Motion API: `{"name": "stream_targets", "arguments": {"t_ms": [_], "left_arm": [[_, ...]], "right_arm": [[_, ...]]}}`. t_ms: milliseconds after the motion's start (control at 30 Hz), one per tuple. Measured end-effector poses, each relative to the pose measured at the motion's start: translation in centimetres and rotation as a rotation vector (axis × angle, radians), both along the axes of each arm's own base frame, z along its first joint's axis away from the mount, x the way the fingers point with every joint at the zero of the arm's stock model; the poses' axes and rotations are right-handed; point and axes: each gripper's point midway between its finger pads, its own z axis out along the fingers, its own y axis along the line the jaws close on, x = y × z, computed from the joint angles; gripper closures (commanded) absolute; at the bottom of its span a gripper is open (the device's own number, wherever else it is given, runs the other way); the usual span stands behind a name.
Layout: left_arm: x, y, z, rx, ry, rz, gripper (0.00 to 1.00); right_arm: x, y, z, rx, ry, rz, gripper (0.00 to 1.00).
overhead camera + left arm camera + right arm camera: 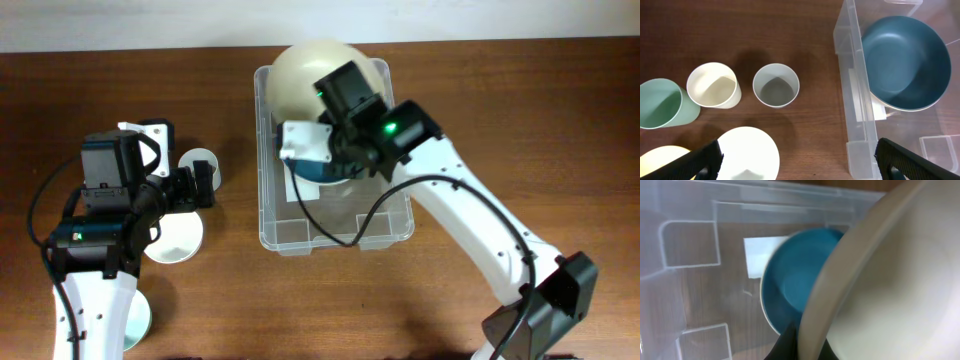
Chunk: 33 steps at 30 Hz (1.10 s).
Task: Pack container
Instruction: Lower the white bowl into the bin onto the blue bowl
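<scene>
I need to carry the large cream bowl down into the container (pixel 385 228) with my right gripper next, so that it sits inside the open blue bowl beneath it.
The clear plastic container (pixel 385 228) stands mid-table with a white label on its base; it also shows in the left wrist view (pixel 860 120) and the right wrist view (pixel 690 240). A blue bowl (pixel 905 62) lies inside it, seen too in the right wrist view (pixel 795 285). My right gripper (pixel 807 347) is shut on the rim of a large cream bowl (pixel 315 70), tilted over the container's far end, above the blue bowl. My left gripper (pixel 797 160) is open and empty over the table, left of the container.
Left of the container stand a grey cup (pixel 776 85), a cream cup (pixel 713 85) and a green cup (pixel 660 104). A white plate (pixel 747 155) and a yellow dish (pixel 660 162) lie nearer. Another dish (pixel 135 325) sits near the left arm's base.
</scene>
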Motion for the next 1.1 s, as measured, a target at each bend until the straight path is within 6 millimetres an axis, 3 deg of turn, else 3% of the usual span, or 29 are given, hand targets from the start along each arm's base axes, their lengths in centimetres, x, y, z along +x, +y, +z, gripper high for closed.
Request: {"name": "stream_targets", "arguments": {"t_ms": [67, 233, 367, 500, 633, 1100], "left_arm": [[0.0, 0.0, 0.0, 0.0, 0.0, 0.0, 0.0], [0.0, 0.0, 0.0, 0.0, 0.0, 0.0, 0.01], [0.0, 0.0, 0.0, 0.0, 0.001, 0.0, 0.01], [0.0, 0.0, 0.0, 0.0, 0.001, 0.0, 0.01], [0.0, 0.0, 0.0, 0.0, 0.001, 0.0, 0.01], [0.0, 0.0, 0.0, 0.0, 0.001, 0.0, 0.01]], "right_arm": [[-0.2, 0.4, -0.5, -0.012, 0.004, 0.032, 0.96], [0.8, 0.2, -4.3, -0.069, 0.07, 0.043, 0.96], [1.9, -0.7, -7.5, -0.103, 0.128, 0.022, 0.96], [2.8, -1.9, -9.1, -0.119, 0.16, -0.008, 0.96], [3.5, -2.8, -10.1, -0.127, 0.176, -0.03, 0.76], [3.7, -2.5, -10.0, -0.104, 0.178, -0.057, 0.67]]}}
